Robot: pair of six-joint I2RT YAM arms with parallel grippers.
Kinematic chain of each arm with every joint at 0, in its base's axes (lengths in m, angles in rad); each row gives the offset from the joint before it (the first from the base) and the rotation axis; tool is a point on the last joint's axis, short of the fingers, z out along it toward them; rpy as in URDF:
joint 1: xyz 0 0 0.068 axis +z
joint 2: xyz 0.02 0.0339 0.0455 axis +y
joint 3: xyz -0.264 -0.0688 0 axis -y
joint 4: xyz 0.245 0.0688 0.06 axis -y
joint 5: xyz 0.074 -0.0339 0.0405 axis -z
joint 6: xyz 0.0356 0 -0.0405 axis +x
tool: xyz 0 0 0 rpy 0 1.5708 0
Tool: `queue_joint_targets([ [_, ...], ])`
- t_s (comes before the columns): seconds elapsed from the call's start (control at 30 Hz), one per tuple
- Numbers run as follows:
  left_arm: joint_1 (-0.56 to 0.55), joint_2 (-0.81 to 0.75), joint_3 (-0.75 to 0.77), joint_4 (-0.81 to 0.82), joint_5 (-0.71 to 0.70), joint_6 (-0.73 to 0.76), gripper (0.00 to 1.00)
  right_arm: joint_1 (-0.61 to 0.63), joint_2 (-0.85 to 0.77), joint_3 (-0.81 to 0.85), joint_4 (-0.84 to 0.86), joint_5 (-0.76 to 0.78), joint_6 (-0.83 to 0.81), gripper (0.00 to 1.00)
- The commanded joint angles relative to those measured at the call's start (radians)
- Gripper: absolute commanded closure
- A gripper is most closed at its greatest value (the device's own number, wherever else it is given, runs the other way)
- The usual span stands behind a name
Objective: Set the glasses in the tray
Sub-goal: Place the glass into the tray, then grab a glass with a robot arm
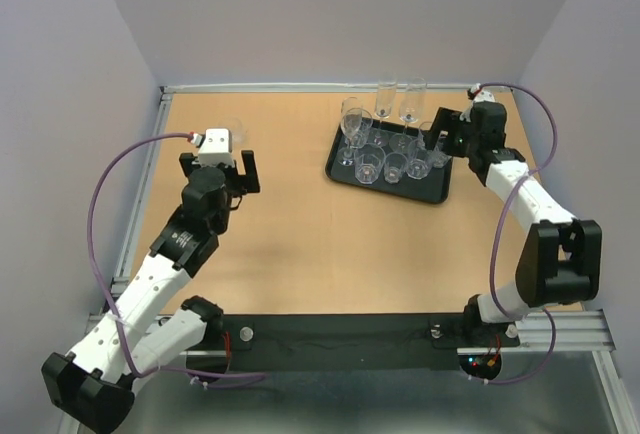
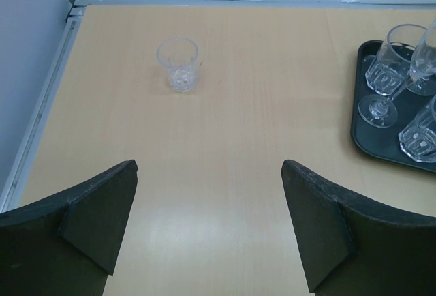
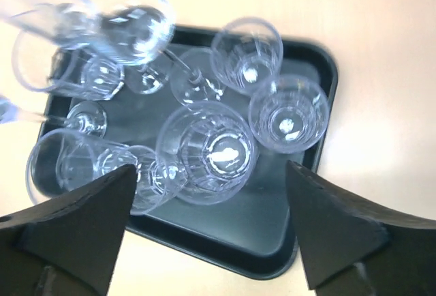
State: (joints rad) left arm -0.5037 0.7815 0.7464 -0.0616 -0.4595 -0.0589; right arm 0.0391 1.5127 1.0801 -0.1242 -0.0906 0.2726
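This lone tumbler is outside the tray, so my left gripper needs to move outward and down, turning toward the tray point(image 1: 385, 188), onto the lone tumbler's rim point(image 1: 224, 125) where it faces the side bar.
The black tray point(image 1: 385, 188) lies at the back right with several clear glasses point(image 1: 368, 166) standing in it. Two tall flutes point(image 1: 385, 99) stand at its far edge; I cannot tell whether they are inside the rim. A lone short tumbler point(image 2: 178, 64) stands on the bare table at the back left, ahead of my left gripper point(image 2: 209, 166), which is open and empty. My right gripper point(image 3: 210, 170) hangs open over the tray's point(image 3: 272, 269) near right part. A faceted tumbler point(image 3: 225, 132) stands in the tray between its fingers, touching neither.
A metal rail point(image 1: 150, 169) runs along the table's left edge and another along the back wall. The tray's left end point(image 2: 361, 125) shows in the left wrist view with a stemmed glass point(image 2: 392, 61) and tumblers in it.
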Motion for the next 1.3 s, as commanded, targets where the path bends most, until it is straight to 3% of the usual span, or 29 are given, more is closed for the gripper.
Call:
queue_joint_targets([
  [0.0,0.082,0.033,0.005,0.081,0.158,-0.054,0.01,-0.002,-0.133,-0.032,0.052,-0.152,-0.2,0.02],
  [0.13,0.305,0.108,0.028,0.118,0.411,-0.149,0.01,-0.019,-0.244,-0.13,0.037,-0.363,-0.399,0.0],
  [0.27,0.41,0.24,0.056,0.163,0.614,-0.29,0.01,-0.034,-0.284,-0.149,-0.015,-0.455,-0.466,0.0],
  [0.53,0.54,0.521,0.165,0.206,0.731,-0.559,0.04,-0.079,-0.348,-0.169,-0.031,-0.512,-0.495,0.0],
  [0.87,0.564,0.87,0.393,0.143,0.579,-0.647,0.14,-0.099,-0.379,-0.177,-0.029,-0.523,-0.487,0.0],
  [1.27,0.594,1.085,0.619,0.063,0.509,-0.641,0.3,-0.108,-0.381,-0.18,-0.028,-0.508,-0.495,0.0],
])
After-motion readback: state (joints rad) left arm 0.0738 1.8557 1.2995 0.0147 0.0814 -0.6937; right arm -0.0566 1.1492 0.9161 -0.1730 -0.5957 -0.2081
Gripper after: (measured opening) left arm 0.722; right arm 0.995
